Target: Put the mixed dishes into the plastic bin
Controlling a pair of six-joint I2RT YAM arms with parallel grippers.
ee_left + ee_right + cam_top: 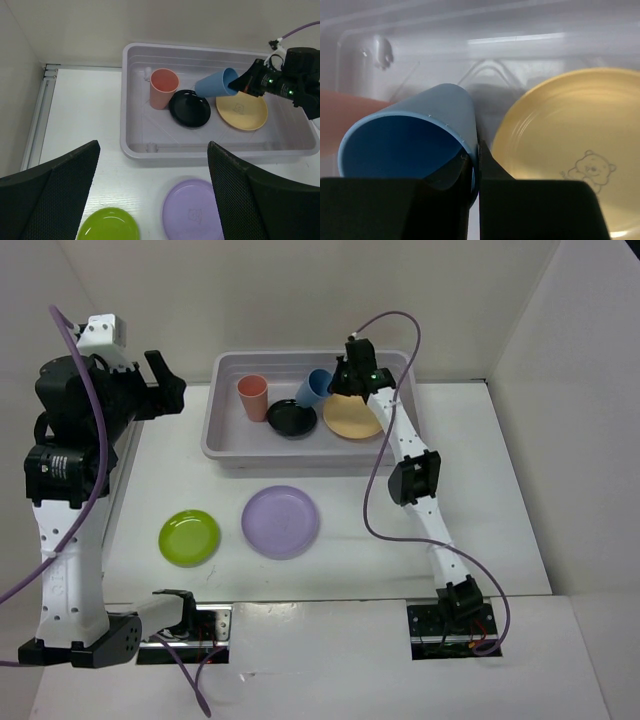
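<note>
Next, my right gripper moves outward toward the bin's far side, then lowers the blue cup (318, 386) behind the plates, where the bin's bottom is empty.
The plastic bin (225, 445) (200, 154) stands at the back of the table. Inside it are an upright salmon-pink cup (253, 397) (163, 87), a small black plate (291, 419) (189, 107) and a pale orange plate (352, 418) (570, 150). My right gripper (340, 385) (476, 155) is shut on the rim of the blue cup (318, 386) (215, 84) (420, 120), which hangs tilted above the bin floor. On the table in front of the bin lie the lavender plate (280, 521) (192, 215) and the lime green plate (189, 537) (109, 226). My left gripper (165, 380) (153, 145) is open and raised at the far left, holding nothing.
White walls enclose the table at the back and on both sides. A metal rail (42, 115) runs along the table's left edge. The right arm's purple cable (380, 500) loops over the table right of the lavender plate.
</note>
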